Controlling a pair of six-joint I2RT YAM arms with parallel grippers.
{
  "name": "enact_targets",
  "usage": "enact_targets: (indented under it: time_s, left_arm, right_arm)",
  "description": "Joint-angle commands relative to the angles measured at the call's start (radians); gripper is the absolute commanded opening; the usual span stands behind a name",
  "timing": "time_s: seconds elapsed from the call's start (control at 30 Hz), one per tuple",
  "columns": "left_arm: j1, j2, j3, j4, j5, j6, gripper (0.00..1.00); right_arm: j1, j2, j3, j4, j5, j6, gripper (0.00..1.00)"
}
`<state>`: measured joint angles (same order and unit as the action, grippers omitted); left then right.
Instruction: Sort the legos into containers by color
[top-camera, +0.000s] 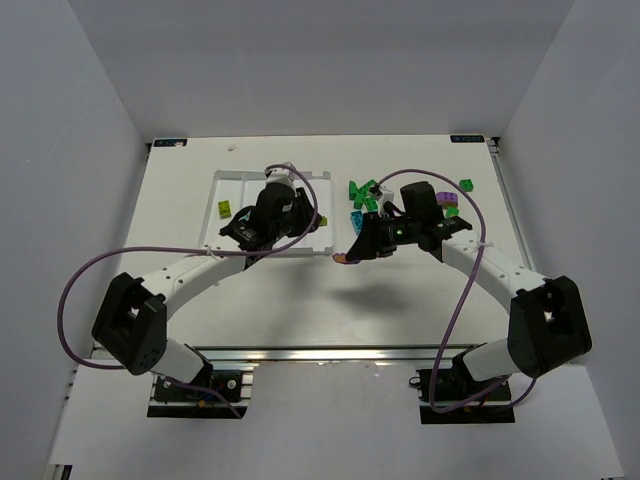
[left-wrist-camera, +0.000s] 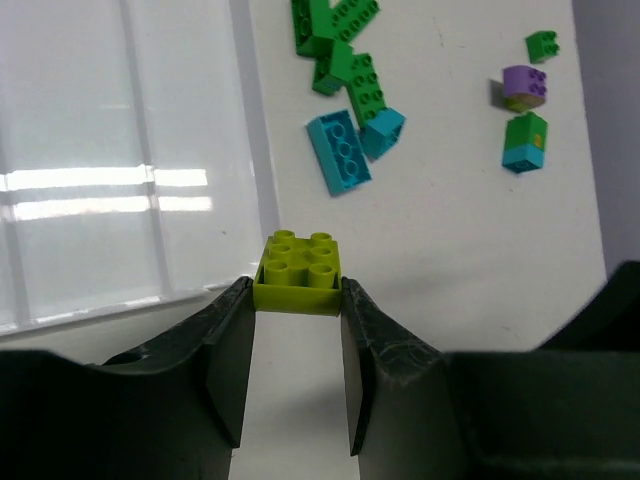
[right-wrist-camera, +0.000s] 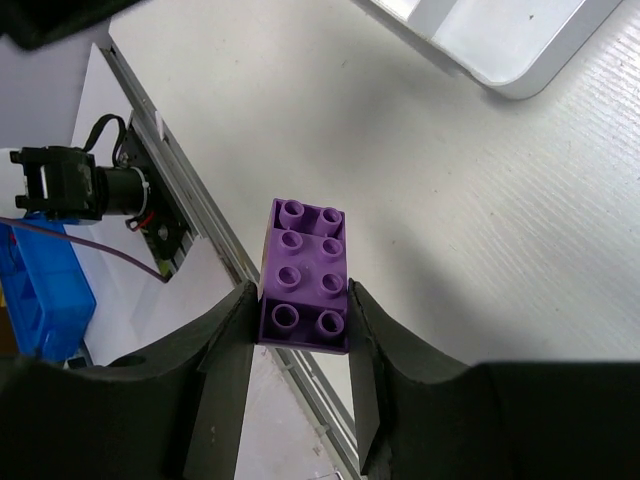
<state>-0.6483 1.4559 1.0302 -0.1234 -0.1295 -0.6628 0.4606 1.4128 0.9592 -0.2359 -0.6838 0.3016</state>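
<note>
Next, my right gripper swings outward and to the left in the overhead view, over an empty inner tray section, as a yellow-green brick occupies another.
My left gripper is shut on a yellow-green brick and holds it just off the right edge of the white tray; from above it shows by the tray's right rim. My right gripper is shut on a purple brick, held above the bare table in front of the pile. One yellow-green brick lies in a left compartment of the tray. Loose green bricks, teal bricks and a purple brick lie to the right of the tray.
A green-on-teal stack and a small green brick lie at the far right of the pile. The metal rail and a blue box lie beyond the table's near edge. White walls enclose the table.
</note>
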Motion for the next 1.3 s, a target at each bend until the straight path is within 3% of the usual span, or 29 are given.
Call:
enact_targets:
  time_s: [0.0, 0.37, 0.47, 0.7, 1.0, 1.13, 1.27]
  left_arm:
    - [0.045, 0.038, 0.065, -0.016, -0.042, 0.04, 0.0]
    - [0.151, 0.245, 0.249, -0.142, -0.143, 0.143, 0.0]
    - [0.199, 0.262, 0.278, -0.214, -0.237, 0.138, 0.0]
    - [0.377, 0.23, 0.272, -0.3, -0.317, 0.126, 0.0]
    - [0.44, 0.25, 0.226, -0.363, -0.34, 0.149, 0.0]
    - [0.457, 0.238, 0.194, -0.36, -0.325, 0.143, 0.0]
    - [0.466, 0.228, 0.192, -0.374, -0.335, 0.14, 0.28]
  right_arm:
    - [0.003, -0.018, 0.021, -0.013, -0.011, -0.035, 0.0]
    - [-0.005, -0.041, 0.032, -0.032, 0.018, -0.088, 0.0]
    - [-0.008, -0.041, 0.039, -0.04, 0.024, -0.104, 0.0]
    - [-0.01, -0.022, 0.053, -0.051, 0.029, -0.122, 0.0]
    - [0.015, 0.116, 0.167, -0.026, 0.095, -0.272, 0.0]
    - [0.059, 0.233, 0.312, -0.005, 0.089, -0.389, 0.0]
    - [0.111, 0.398, 0.47, 0.01, 0.122, -0.449, 0.0]
